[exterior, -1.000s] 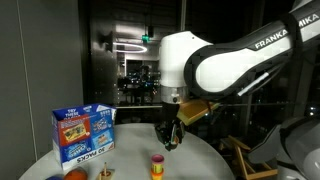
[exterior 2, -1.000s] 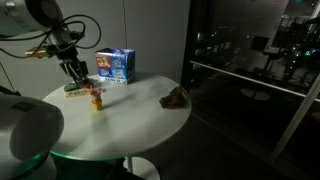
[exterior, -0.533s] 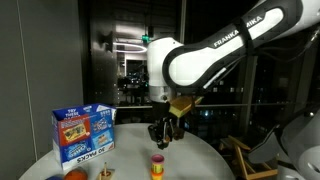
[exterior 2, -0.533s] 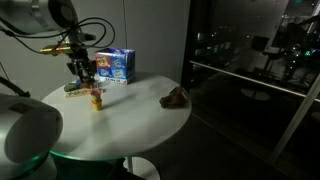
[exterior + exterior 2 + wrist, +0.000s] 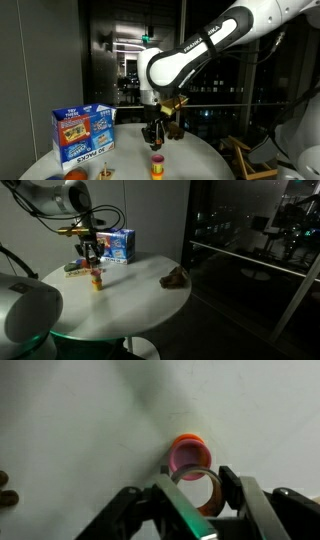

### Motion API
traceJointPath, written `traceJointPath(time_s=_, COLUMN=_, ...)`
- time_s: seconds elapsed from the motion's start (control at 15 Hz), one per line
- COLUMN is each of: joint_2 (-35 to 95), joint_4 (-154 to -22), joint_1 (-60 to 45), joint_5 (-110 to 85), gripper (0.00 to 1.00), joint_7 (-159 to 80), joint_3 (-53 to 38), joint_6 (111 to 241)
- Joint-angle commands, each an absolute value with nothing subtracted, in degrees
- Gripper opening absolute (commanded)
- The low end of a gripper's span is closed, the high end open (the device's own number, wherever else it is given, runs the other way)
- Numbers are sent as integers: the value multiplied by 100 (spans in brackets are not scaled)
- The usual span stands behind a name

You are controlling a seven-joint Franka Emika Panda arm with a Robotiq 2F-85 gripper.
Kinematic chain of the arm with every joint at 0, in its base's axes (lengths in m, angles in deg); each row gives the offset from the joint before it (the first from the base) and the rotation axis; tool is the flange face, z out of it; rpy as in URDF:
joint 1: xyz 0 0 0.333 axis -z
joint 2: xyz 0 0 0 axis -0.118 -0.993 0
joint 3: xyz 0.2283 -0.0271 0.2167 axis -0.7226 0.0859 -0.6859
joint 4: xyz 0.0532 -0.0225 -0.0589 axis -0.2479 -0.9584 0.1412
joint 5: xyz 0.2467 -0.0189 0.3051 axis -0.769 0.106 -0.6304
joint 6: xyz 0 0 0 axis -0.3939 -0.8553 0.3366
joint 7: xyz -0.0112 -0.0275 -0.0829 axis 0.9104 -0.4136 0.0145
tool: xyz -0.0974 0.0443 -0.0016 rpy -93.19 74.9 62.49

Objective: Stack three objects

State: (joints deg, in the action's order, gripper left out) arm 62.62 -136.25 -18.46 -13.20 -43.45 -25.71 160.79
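The red-and-yellow piece's red round top [image 5: 157, 158] [image 5: 190, 453] lies below my gripper, off the ring's centre. Next, my gripper eases down and over that top, then releases the ring.
The red-and-yellow piece [image 5: 157, 166] stands upright on the white round table [image 5: 205, 160], also seen in the other exterior view [image 5: 96, 279]. In the wrist view it shows as a pink round top [image 5: 188, 454] with an orange rim below it. My gripper [image 5: 158, 138] [image 5: 90, 254] [image 5: 200, 488] hangs just above it, shut on an orange-yellow ring-shaped piece [image 5: 203, 494], which sits slightly off the red top's centre. The dark brownish piece [image 5: 175, 277] lies alone near the table's far edge.
The large blue printed carton [image 5: 84, 133] [image 5: 116, 245] stands behind the red-and-yellow piece. A round orange item [image 5: 76, 270] [image 5: 75, 172] lies on the table beside the carton. Dark windows surround the table.
My gripper has moved sideways with the orange-yellow piece, from beside the red-and-yellow piece to right above it. The pieces on the table have not moved.
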Motion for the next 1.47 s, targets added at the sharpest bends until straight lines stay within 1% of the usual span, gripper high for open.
traceJointPath(time_s=0.0, joint_2=5983, joint_4=-13337, joint_1=-1833, joint_5=-1354, gripper=30, joint_7=-4069, joint_3=-2445, joint_6=15918)
traceJointPath(time_s=1.07, joint_2=5670, joint_4=-13207, joint_1=-1818, joint_5=-1551, gripper=30, joint_7=-3854, joint_3=-2248, joint_6=15752)
traceJointPath(time_s=1.13, joint_2=5669, joint_4=-13199, joint_1=-1823, joint_5=-1613, gripper=80, joint_7=-3817, joint_3=-2238, joint_6=15742)
traceJointPath(time_s=1.2, joint_2=5662, joint_4=-13193, joint_1=-1823, joint_5=-1641, gripper=81, joint_7=-3806, joint_3=-2236, joint_6=15725)
traceJointPath(time_s=1.4, joint_2=5664, joint_4=-13201, joint_1=-1823, joint_5=-1729, gripper=98, joint_7=-3766, joint_3=-2234, joint_6=15689)
